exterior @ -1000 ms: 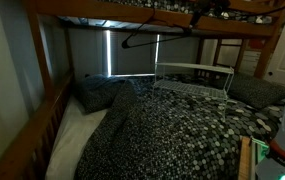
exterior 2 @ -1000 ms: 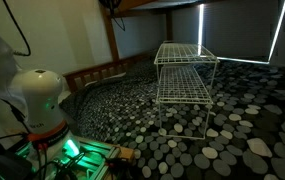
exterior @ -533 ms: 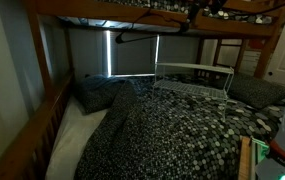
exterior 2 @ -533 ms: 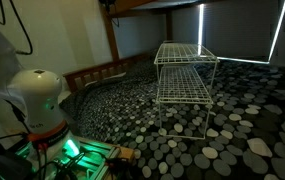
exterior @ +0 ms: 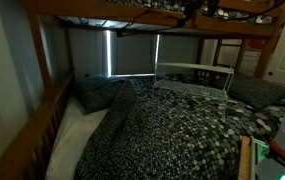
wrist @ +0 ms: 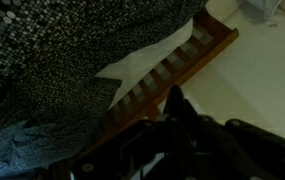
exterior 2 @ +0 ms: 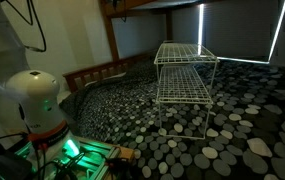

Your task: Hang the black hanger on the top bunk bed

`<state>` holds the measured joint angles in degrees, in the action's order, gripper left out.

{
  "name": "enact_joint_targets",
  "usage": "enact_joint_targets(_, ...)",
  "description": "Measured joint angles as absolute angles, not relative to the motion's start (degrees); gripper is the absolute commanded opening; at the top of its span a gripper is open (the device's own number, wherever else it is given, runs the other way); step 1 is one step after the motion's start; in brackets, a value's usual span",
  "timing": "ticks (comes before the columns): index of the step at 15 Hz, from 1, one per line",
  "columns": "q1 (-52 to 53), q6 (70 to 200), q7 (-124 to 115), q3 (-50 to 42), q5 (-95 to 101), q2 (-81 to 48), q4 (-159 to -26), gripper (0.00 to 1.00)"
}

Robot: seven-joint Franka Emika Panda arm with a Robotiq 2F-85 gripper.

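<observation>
The black hanger will be released at the bunk bed's brown wooden side bar, so my gripper will move down there. The hanger's thin dark line already shows just under that bar.
The top bunk bed's brown wooden side rail (exterior: 82,10) runs along the top of an exterior view, with dark speckled bedding above it. My gripper (exterior: 190,14) is up at that rail, right of centre. The black hanger (exterior: 122,33) shows only as a thin dark line just under the rail, left of the gripper. In the wrist view my gripper (wrist: 177,97) has its fingers pressed together, with dark hanger parts (wrist: 132,160) below them. A corner of the arm shows at the top of an exterior view (exterior 2: 108,4).
A white wire rack (exterior: 221,96) stands on the lower mattress with its pebble-patterned cover (exterior: 152,130); both show in the other view too (exterior 2: 185,70). A wooden post (exterior: 42,55) and a slatted side rail (wrist: 172,70) frame the bed. The robot base (exterior 2: 34,100) stands beside it.
The hanger has gone up and to the left, from hanging well below the rail to sitting right under it. The gripper has risen with it.
</observation>
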<state>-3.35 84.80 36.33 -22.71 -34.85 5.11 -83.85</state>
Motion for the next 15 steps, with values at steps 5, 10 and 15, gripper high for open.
enact_joint_targets(5, -8.5, 82.7, 33.3, -21.1, -38.6, -1.5, -78.7, 0.02)
enact_joint_targets(10, -11.7, 81.5, 30.1, -18.4, -41.7, -4.8, -73.6, 0.02)
enact_joint_targets(15, -13.9, 78.6, 25.4, -16.7, -43.0, -6.8, -69.5, 0.02)
